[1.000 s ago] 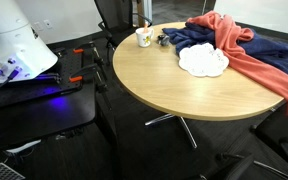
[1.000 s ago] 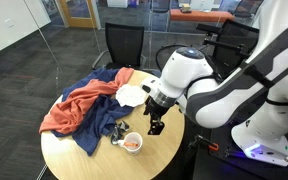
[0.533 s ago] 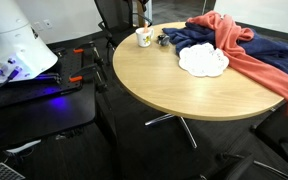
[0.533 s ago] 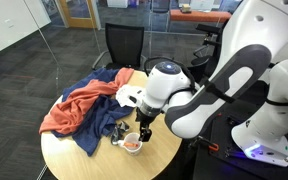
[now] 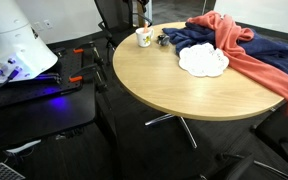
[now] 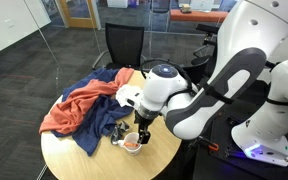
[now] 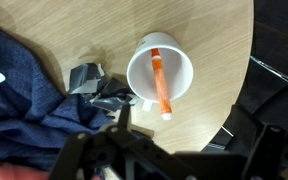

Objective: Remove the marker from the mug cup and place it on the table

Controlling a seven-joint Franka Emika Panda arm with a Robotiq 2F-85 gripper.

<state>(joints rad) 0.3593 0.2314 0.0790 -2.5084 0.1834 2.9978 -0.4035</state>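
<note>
The marker's upper end [image 5: 147, 29] [image 7: 165, 112] sticks out past the mug's rim, so next my open gripper needs to move down toward the mug until its fingers are on both sides of that end, and then close.
The small white mug cup [image 7: 144, 62] stands near the edge of the round tan table [image 7: 209, 35], with the orange-red marker [image 7: 160, 84] leaning inside it and its white tip over the rim. My gripper [image 7: 179, 160] hovers directly above the mug with its fingers spread wide and nothing between them. In an exterior view the gripper [image 6: 142, 127] hangs just above the mug [image 6: 132, 143]. In an exterior view the mug [image 5: 143, 38] sits at the far edge of the table [image 5: 174, 85], with the gripper [image 5: 142, 16] above it.
A grey-black crumpled object [image 7: 97, 86] lies right beside the mug. A dark blue cloth [image 7: 24, 100] and a red cloth [image 6: 69, 110] cover part of the table. A white scalloped doily [image 5: 203, 61] lies by them. A black chair [image 6: 124, 45] stands behind the table.
The arm has shifted slightly sideways and down above the mug. In the last half second it barely moved.
</note>
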